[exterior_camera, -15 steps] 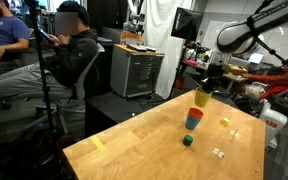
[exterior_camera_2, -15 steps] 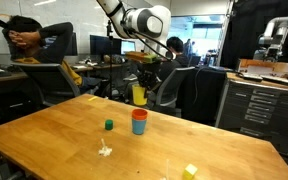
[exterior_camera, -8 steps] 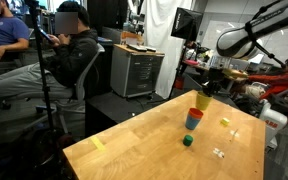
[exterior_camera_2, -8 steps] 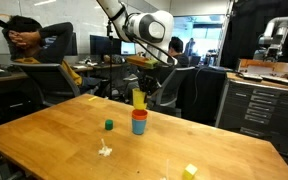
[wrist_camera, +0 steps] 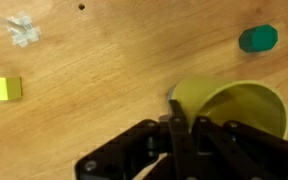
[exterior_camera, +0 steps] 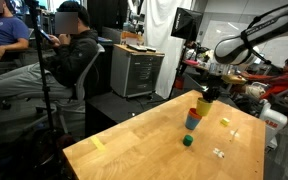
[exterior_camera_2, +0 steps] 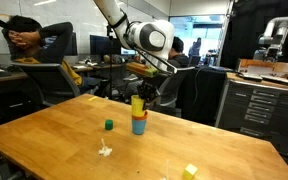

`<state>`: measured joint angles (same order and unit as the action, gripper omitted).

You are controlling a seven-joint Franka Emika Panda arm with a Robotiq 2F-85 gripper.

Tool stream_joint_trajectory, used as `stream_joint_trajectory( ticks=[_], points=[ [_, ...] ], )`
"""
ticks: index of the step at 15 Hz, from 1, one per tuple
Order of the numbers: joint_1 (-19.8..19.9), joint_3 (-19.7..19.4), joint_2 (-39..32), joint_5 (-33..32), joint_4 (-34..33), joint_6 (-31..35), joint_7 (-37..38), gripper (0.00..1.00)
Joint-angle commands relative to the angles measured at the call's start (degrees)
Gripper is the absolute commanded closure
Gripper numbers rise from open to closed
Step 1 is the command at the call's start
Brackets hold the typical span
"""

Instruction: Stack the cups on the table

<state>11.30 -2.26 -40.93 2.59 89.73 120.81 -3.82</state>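
The yellow cup comes down next until it nests inside the orange-red cup (exterior_camera_2: 139, 116), then my gripper releases the yellow cup's rim, as the stack stands just below my gripper.
The yellow cup (exterior_camera_2: 138, 104) is pinched at its rim by my gripper (exterior_camera_2: 144, 93), which is shut on it. It sits in or just above the orange-red cup (exterior_camera_2: 139, 116), which is nested in the blue cup (exterior_camera_2: 139, 127) on the wooden table (exterior_camera_2: 54, 135). The stack also shows in an exterior view (exterior_camera: 195, 113) under my gripper (exterior_camera: 206, 92). In the wrist view the yellow cup (wrist_camera: 234, 105) fills the lower right, with one finger (wrist_camera: 176, 120) on its rim; the lower cups are hidden beneath it.
A dark green block (exterior_camera_2: 109, 125) lies beside the stack, also in the wrist view (wrist_camera: 258, 38). A yellow block (wrist_camera: 3, 88) and a small clear piece (wrist_camera: 24, 30) lie on the table. Seated people, chairs and a cabinet (exterior_camera: 137, 72) stand beyond the table's edges.
My gripper has lowered the yellow cup from above the orange-red cup to right on top of it.
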Motion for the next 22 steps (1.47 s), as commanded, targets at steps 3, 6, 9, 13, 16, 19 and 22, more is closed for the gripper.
stream_joint_trajectory(
  ticks=[3, 6, 9, 13, 16, 19, 22],
  points=[
    [0.16, 0.43, -0.98, 0.99, -2.05, -0.85, -2.89, 0.99],
    [0.08, 0.86, -0.77, 1.12, -2.37, -1.26, -3.93, 0.99],
    [-0.22, 0.73, -1.08, 0.61, -2.68, -0.08, -4.48, 0.99],
    [-0.36, 0.25, -2.43, -0.13, -3.99, 1.4, -4.88, 0.99],
    [-0.2, 0.22, -3.39, -0.12, -4.97, 0.98, -5.18, 0.99],
    [0.02, 0.41, -4.52, 0.09, -6.06, 0.48, -5.46, 0.99],
    [-0.1, 0.36, -5.61, -0.1, -6.77, 0.87, -5.44, 0.99]
  ],
)
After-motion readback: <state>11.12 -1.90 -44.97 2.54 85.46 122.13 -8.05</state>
